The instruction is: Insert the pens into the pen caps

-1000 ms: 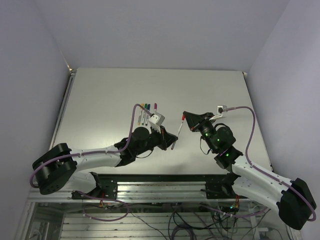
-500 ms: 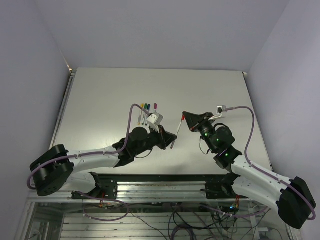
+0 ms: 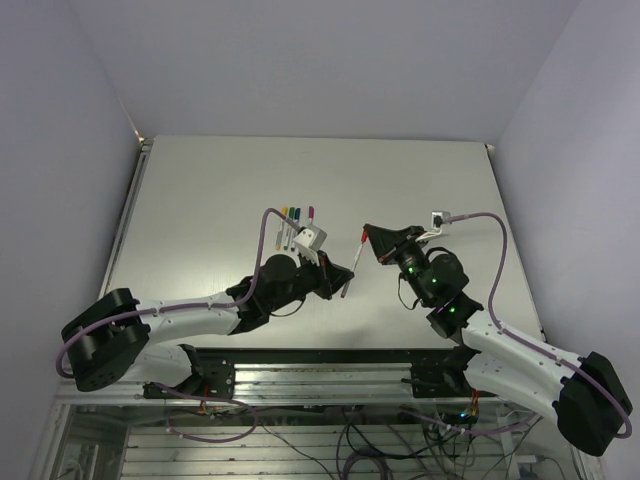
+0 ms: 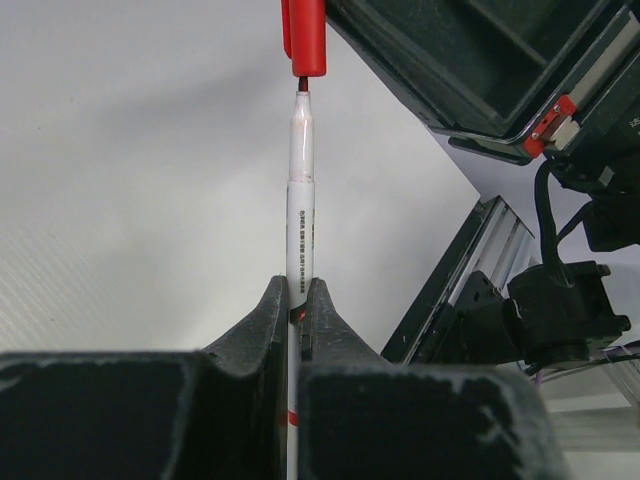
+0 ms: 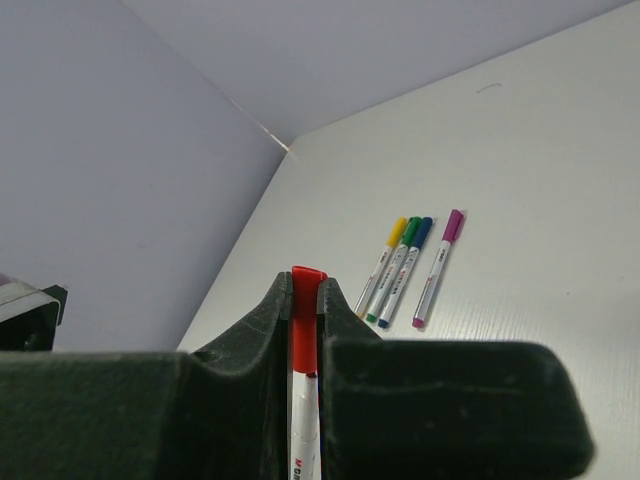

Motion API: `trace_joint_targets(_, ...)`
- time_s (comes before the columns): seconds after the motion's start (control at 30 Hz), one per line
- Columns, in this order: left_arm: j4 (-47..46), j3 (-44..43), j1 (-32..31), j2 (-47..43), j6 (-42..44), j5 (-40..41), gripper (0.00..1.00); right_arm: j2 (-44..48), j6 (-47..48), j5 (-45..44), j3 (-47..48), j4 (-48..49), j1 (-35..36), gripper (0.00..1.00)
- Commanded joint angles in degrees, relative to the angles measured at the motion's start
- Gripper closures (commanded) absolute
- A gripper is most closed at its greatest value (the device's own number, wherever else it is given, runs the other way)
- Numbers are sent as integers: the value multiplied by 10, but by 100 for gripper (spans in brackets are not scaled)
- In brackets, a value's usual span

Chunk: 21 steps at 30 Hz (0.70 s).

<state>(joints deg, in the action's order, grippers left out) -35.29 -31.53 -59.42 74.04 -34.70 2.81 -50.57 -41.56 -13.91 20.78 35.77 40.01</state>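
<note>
The tabletop (image 3: 323,215) beside the purple-capped pen is clear, so the robot needs to push the tip of the whitish pen into the red cap, then move its left gripper outward and down there to let go.
My left gripper (image 3: 346,283) (image 4: 296,285) is shut on a whitish pen (image 4: 300,180) (image 3: 354,262), held above the table and pointing up and away. The pen's red tip sits right at the mouth of a red pen cap (image 4: 303,35) (image 5: 305,300). The cap is pinched in my right gripper (image 3: 368,235) (image 5: 305,280), which is shut on it, and the pen's barrel (image 5: 305,430) shows just under it. Pen and cap are lined up end to end, and the tip is barely inside the cap.
Three capped pens, yellow (image 5: 385,262), green (image 5: 397,262) and blue (image 5: 408,265), lie side by side on the white table (image 3: 200,200). A purple-capped one (image 5: 438,265) lies a little to their right. Walls close the table's far and side edges. A metal rail (image 4: 470,290) runs along the near edge.
My right gripper has edged slightly left and down with the red cap, closer onto the pen's tip. The left arm has shifted only a little.
</note>
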Motion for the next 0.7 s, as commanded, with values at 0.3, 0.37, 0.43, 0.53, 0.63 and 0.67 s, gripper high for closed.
trace_joint_targets(0.3, -31, 7, 0, -24, 12, 37, 93, -3, -9, -4, -15, 15, 13, 100)
trace_joint_targets(0.37, -33, 6, 0, -23, 13, 39, 93, -5, -11, -2, -16, 15, 15, 100)
trace_joint_targets(0.43, -33, 3, 0, -20, 13, 39, 93, -8, -12, 3, -17, 16, 18, 100)
trace_joint_targets(0.53, -42, 4, 0, -14, 9, 39, 93, -16, -14, 15, -20, 19, 23, 100)
trace_joint_targets(0.63, -58, 9, 0, -9, 3, 43, 93, -24, -22, 24, -27, 25, 27, 100)
trace_joint_targets(0.67, -61, 9, 0, -9, 3, 44, 93, -25, -25, 25, -28, 24, 29, 100)
